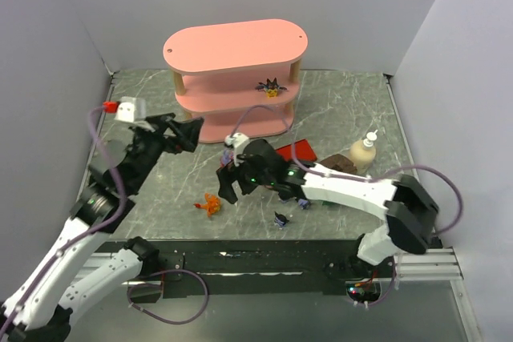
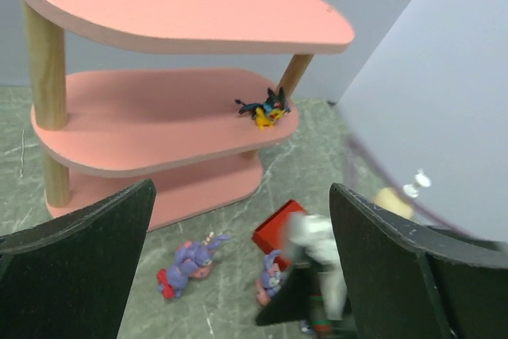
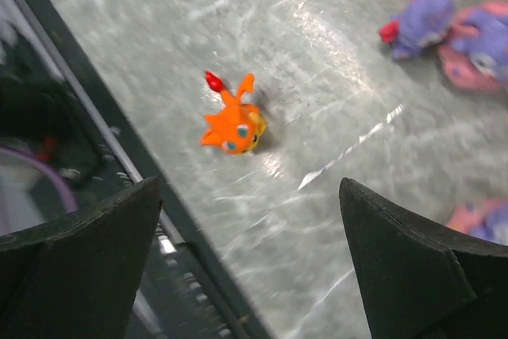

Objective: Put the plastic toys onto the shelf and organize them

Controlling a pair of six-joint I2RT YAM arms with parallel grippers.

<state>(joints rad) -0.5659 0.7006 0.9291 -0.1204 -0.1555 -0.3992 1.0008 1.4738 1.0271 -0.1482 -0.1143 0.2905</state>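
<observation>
My right gripper moves to the left in the top view next, over the orange toy, then goes down to its round head (image 1: 212, 205) (image 3: 236, 129).
The pink three-tier shelf (image 1: 232, 47) stands at the back; the left wrist view shows it too (image 2: 159, 109). A spiky black and yellow toy (image 1: 271, 87) (image 2: 266, 109) stands on its middle board. My left gripper (image 1: 184, 131) (image 2: 242, 196) is open and empty, in the air left of the shelf's front. My right gripper (image 1: 229, 182) (image 3: 250, 188) is open and empty, just above and right of the orange toy (image 1: 210, 204) (image 3: 232, 123). Two lilac-pink toys (image 2: 189, 263) (image 2: 271, 274) lie on the table before the shelf. A dark toy (image 1: 281, 219) lies near the front edge.
A flat red box (image 1: 296, 152) (image 2: 282, 228) lies under the right arm. A cream pump bottle (image 1: 365, 152) and a brown-topped cylinder (image 1: 341, 164) stand at the right. The table's dark front edge (image 3: 119, 164) runs close to the orange toy.
</observation>
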